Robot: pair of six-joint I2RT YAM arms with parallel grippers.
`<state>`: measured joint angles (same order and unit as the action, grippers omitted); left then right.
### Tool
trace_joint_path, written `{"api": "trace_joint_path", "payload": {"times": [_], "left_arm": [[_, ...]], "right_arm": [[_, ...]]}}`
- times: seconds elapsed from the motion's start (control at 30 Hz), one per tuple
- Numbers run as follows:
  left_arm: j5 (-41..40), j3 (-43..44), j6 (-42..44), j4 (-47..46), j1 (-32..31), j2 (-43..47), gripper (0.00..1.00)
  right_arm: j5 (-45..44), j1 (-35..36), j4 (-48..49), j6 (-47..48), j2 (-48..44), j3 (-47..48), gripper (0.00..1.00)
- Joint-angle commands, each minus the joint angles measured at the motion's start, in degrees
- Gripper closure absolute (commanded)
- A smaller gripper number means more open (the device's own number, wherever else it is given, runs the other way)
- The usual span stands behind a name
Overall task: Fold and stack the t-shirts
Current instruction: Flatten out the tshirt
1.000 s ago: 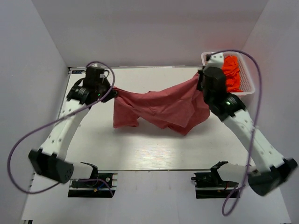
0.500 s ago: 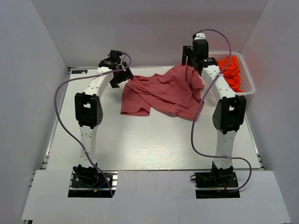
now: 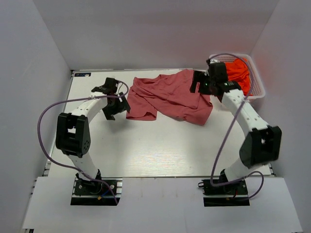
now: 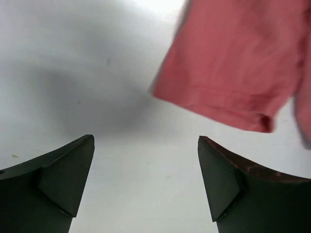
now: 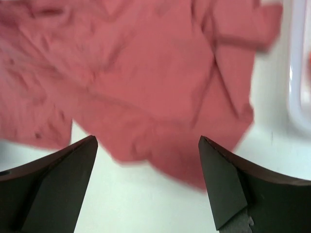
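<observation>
My left gripper will move down and toward the right in the top view and pinch the sleeve's nearest corner (image 3: 128, 117) (image 4: 159, 91), because it lies flat and clear of other cloth.
A rose-red t-shirt (image 3: 167, 97) lies rumpled and loose on the white table (image 3: 155, 145), towards the back. Bright orange t-shirts (image 3: 239, 75) are heaped in a white basket (image 3: 257, 93) at the back right. My left gripper (image 3: 118, 99) hangs open just left of the red shirt's sleeve. In the left wrist view the gripper (image 4: 146, 141) holds nothing, and the sleeve (image 4: 233, 73) lies ahead of it. My right gripper (image 3: 199, 83) is open over the shirt's right edge. The right wrist view shows this gripper (image 5: 148, 141) empty above the red cloth (image 5: 146, 73).
The basket's white wall (image 5: 297, 97) shows at the right edge of the right wrist view. White walls close in the table at the back and on both sides. Purple cables loop from both arms.
Both grippers have opened and let go of the red shirt, which has dropped onto the table. Both arms have come down, towards the shirt's two sides.
</observation>
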<state>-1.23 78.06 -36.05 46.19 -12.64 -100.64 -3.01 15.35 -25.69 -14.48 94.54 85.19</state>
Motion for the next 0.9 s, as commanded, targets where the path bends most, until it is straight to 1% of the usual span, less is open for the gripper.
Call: {"api": "trace_joint_path", "payload": {"times": [0.0, 0.03, 0.07, 0.13, 0.17, 0.2, 0.23, 0.27, 0.37, 0.43, 0.47, 0.5, 0.57, 0.6, 0.67, 0.7, 0.73, 0.8, 0.83, 0.87], "left_arm": [[2.37, -4.93, -1.12, -4.96, -0.01, 0.97, 0.06], [2.38, -5.46, -1.12, -5.58, -0.01, 0.97, 0.09], [3.16, -5.46, -1.12, -6.37, -0.01, 0.19, 0.13], [3.17, -5.99, -1.12, -8.56, -0.89, -1.22, 0.17], [3.17, -5.99, -1.12, -8.58, -0.89, -1.75, 0.21], [4.3, -5.99, -1.12, -8.58, -1.41, -3.23, 0.22], [4.31, -5.47, -1.12, -9.1, -1.42, -3.86, 0.22], [4.31, -5.46, -1.12, -9.8, -1.42, -4.38, 0.24], [3.61, -5.46, -1.12, -12.0, -1.42, -6.4, 0.24], [4.49, -4.94, -1.12, -13.32, -1.42, -7.63, 0.31], [5.1, -4.94, -0.6, -14.02, -1.42, -8.77, 0.34], [6.23, -4.94, -0.6, -14.55, -1.42, -9.39, 0.41], [8.34, -4.94, -0.07, -16.74, -1.42, -10.45, 0.51], [10.36, -4.94, 0.54, -17.53, -1.42, -11.5, 0.62], [11.08, -4.94, 1.07, -18.15, -1.42, -12.04, 0.76], [11.69, -4.24, 1.07, -18.16, -1.42, -12.91, 0.94], [11.69, -4.23, 1.07, -18.16, -1.42, -13.44, 1.0], [12.22, -3.53, 1.77, -18.16, -1.42, -13.44, 1.0], [12.22, -3.53, 1.78, -18.16, -1.42, -12.83, 1.0], [12.74, -3.53, 1.78, -18.16, -1.42, -11.52, 1.0]], "right_arm": [[0.1, -0.41, -1.46, -5.91, -9.1, -8.09, 0.1], [0.19, -0.5, -1.73, -6.35, -13.03, -12.37, 0.1], [-0.16, -0.5, -1.99, -6.96, -14.2, -13.72, 0.1], [-1.3, -1.03, -3.75, -8.45, -17.88, -17.75, 0.1], [-1.65, -1.12, -4.27, -8.89, -18.68, -18.82, 0.1], [-1.3, -1.46, -5.23, -9.51, -19.91, -19.61, 0.1], [-1.04, -1.47, -5.42, -9.77, -20.44, -21.88, 0.1], [-0.86, -1.55, -6.03, -9.95, -21.32, -22.52, 0.1], [-0.34, -1.99, -6.56, -10.57, -22.12, -25.77, 0.1], [0.19, -2.17, -4.65, -9.87, -21.68, -27.7, 0.1], [1.06, -2.08, -4.19, -9.52, -21.16, -29.88, 0.12], [1.42, -2.0, -3.32, -8.56, -20.28, -30.51, 0.13], [2.39, -2.08, 0.2, -5.57, -18.27, -31.57, 0.13], [2.39, -2.08, 0.99, -4.95, -16.69, -31.66, 0.13], [2.04, -2.26, 4.84, -3.1, -13.87, -31.49, 0.13], [2.13, -2.08, 7.12, -2.66, -11.77, -31.57, 0.13], [2.3, -2.08, 7.84, -0.74, -9.23, -30.79, 0.12], [2.22, -2.17, 9.61, -1.17, -6.93, -29.04, 0.12], [2.39, -2.26, 9.96, -1.08, -3.35, -27.98, 0.12], [2.39, -2.35, 10.48, -0.9, -2.27, -27.45, 0.14]]}}
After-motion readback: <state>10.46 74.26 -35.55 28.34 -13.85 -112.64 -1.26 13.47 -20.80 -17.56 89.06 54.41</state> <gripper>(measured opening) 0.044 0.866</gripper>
